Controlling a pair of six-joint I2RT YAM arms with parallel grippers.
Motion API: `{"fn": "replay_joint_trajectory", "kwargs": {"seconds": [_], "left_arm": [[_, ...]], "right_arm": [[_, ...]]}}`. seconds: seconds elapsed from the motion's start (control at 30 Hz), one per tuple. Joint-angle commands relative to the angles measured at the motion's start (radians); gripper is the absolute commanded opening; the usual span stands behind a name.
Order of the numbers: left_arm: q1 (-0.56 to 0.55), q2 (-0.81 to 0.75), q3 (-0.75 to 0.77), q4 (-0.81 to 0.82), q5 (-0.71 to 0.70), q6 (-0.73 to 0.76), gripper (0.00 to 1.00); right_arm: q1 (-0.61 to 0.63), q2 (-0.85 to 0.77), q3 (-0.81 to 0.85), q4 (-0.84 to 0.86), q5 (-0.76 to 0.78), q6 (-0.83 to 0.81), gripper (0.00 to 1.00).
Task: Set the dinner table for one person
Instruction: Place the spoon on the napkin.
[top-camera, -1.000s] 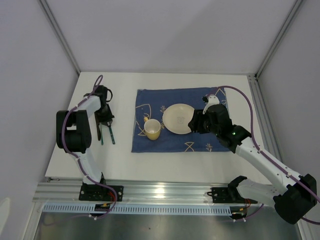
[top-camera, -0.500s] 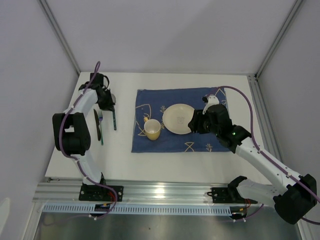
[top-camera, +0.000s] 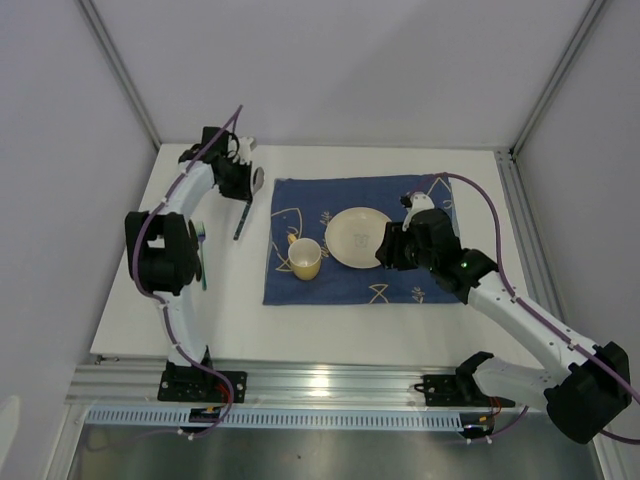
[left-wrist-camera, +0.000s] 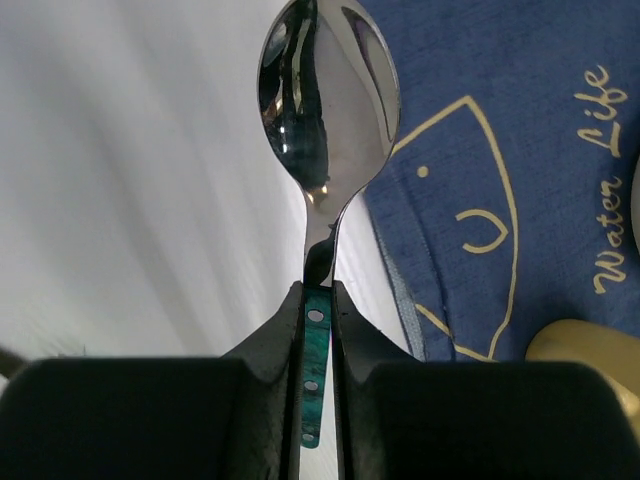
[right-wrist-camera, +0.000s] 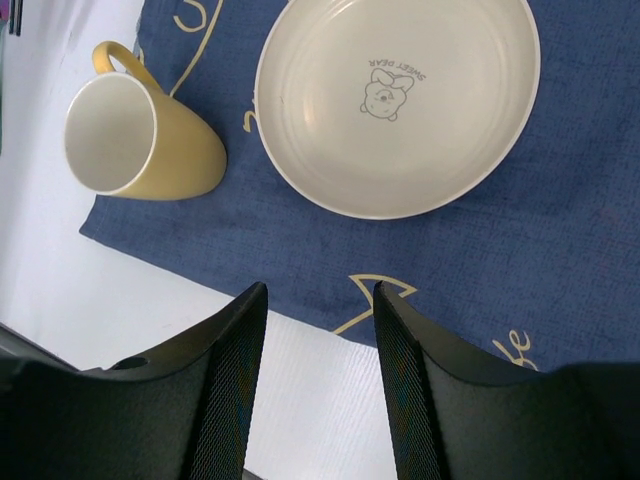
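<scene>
The blue cloth's far corner is empty, so I need to swing my left gripper toward it next, turn the spoon's bowl over it, then lower and release.
My left gripper (top-camera: 247, 197) is shut on a spoon (top-camera: 241, 222) with a green handle. It holds the spoon above the dinner table (top-camera: 330, 320), just left of the blue cloth's (top-camera: 420, 280) far corner. In the left wrist view the fingers (left-wrist-camera: 275, 330) pinch the handle and the shiny bowl of the spoon (left-wrist-camera: 325, 100) points away. A cream plate (top-camera: 355, 237) and a yellow mug (top-camera: 306, 258) rest on the cloth. My right gripper (top-camera: 385, 245) hovers open at the plate's right edge. The right wrist view shows the right gripper (right-wrist-camera: 318, 290) holding nothing, with plate (right-wrist-camera: 400, 100) and mug (right-wrist-camera: 140, 140) beyond it.
Another green-handled utensil (top-camera: 203, 275) lies on the white table beside the left arm's upright link. Silver frame rails (top-camera: 330, 385) run along the near edge, and grey walls close in the far and side edges.
The left gripper has carried the spoon up off the table, away from the bases and right, toward the cloth's far-left corner. The other utensil stayed. The right arm barely shifted.
</scene>
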Motion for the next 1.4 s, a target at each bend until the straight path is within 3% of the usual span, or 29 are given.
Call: {"fn": "replay_joint_trajectory", "kwargs": {"seconds": [0.0,0.3,0.33,0.53,0.7,1.1,1.37], "left_arm": [[-0.064,0.012,0.091,0.001,0.06,0.21,0.01],[-0.119,0.038,0.173,-0.004,0.281,0.59,0.0],[-0.12,0.038,0.173,-0.007,0.305,0.683,0.0],[-0.147,0.032,0.147,-0.022,0.276,1.053,0.0],[-0.153,0.058,0.156,-0.042,0.29,1.219,0.0],[-0.179,0.104,0.078,0.003,0.213,1.198,0.01],[-0.194,0.119,0.066,0.03,0.146,1.129,0.09]], "right_arm": [[0.008,0.001,0.054,-0.023,-0.008,-0.022,0.5],[0.009,0.008,0.07,-0.091,-0.008,-0.003,0.5],[0.009,0.009,0.067,-0.098,-0.008,-0.002,0.5],[0.011,0.012,0.06,-0.115,-0.005,0.021,0.5],[0.011,0.015,0.064,-0.112,0.005,0.024,0.5],[0.011,0.031,0.071,-0.097,0.006,0.017,0.5],[0.011,0.021,0.065,-0.095,0.003,0.024,0.5]]}}
